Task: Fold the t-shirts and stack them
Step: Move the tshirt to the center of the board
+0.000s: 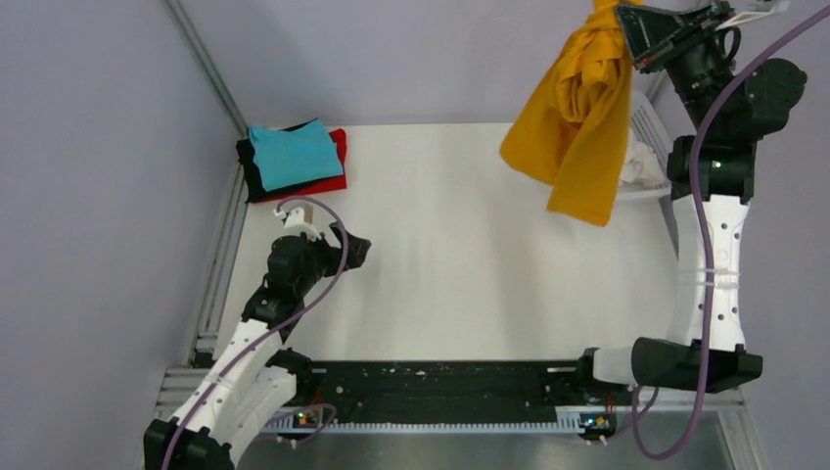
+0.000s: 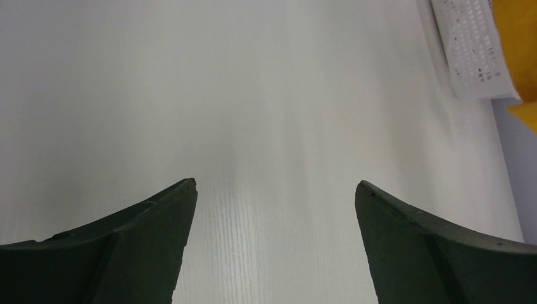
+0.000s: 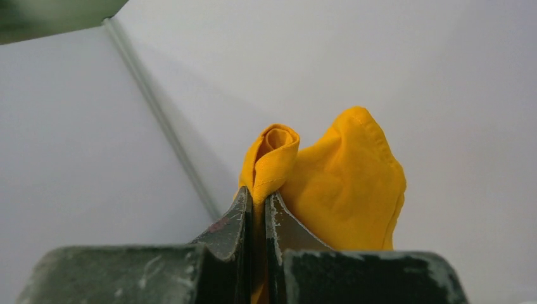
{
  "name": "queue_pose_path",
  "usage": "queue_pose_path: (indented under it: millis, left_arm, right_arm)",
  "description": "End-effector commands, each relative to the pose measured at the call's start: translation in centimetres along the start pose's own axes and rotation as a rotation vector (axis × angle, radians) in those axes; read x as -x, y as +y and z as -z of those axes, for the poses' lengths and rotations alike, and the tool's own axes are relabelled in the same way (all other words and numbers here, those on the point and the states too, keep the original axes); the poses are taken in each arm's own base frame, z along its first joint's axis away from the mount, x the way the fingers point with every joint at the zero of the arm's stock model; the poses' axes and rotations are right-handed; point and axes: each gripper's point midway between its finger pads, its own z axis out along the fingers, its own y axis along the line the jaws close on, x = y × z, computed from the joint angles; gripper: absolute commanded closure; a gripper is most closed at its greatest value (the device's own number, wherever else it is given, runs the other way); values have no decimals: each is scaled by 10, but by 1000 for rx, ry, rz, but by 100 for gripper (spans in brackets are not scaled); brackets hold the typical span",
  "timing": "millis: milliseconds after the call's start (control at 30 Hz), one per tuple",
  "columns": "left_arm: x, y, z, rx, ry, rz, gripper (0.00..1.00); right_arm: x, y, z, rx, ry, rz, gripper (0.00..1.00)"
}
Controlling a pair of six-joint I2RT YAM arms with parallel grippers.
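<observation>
My right gripper will next move down and back, away from the basket and over the middle of the white table (image 1: 460,239). The space there is bare and waits for the t-shirt.
My right gripper (image 1: 619,22) is raised high at the back right and shut on the mustard-orange t-shirt (image 1: 577,117), which hangs bunched above the table. In the right wrist view the fabric (image 3: 329,183) is pinched between my closed gripper (image 3: 258,193). A folded stack sits at the back left: teal t-shirt (image 1: 294,155) on top, over a black t-shirt (image 1: 247,168) and a red t-shirt (image 1: 336,166). My left gripper (image 1: 360,249) is open and empty low over the white table, left of centre; in the left wrist view (image 2: 275,183) only bare table shows between its jaws.
A white lattice basket (image 1: 648,127) with white material in it stands at the right edge behind the hanging shirt; it also shows in the left wrist view (image 2: 472,44). A metal rail (image 1: 220,255) runs along the table's left edge. Walls close in on three sides.
</observation>
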Motion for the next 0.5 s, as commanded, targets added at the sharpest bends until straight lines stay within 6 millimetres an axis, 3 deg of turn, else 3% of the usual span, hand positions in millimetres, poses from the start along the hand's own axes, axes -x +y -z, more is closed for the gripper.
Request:
queue_pose_path:
  millis: [0, 200, 267, 367, 467]
  left_arm:
    - [7, -6, -1, -24, -28, 8, 1]
    - [6, -4, -4, -15, -20, 11, 1]
    - [4, -3, -6, -10, -11, 13, 1]
    - [2, -2, -8, -4, 3, 15, 1]
    - [0, 0, -11, 6, 19, 19, 1]
  right_arm:
    - [-9, 70, -2, 276, 79, -118, 100]
    - [-17, 104, 18, 404, 78, -155, 100]
    - [-33, 113, 26, 419, 98, -184, 100]
    - [-92, 112, 38, 393, 195, -213, 100]
    - [-176, 85, 54, 258, 340, -254, 100]
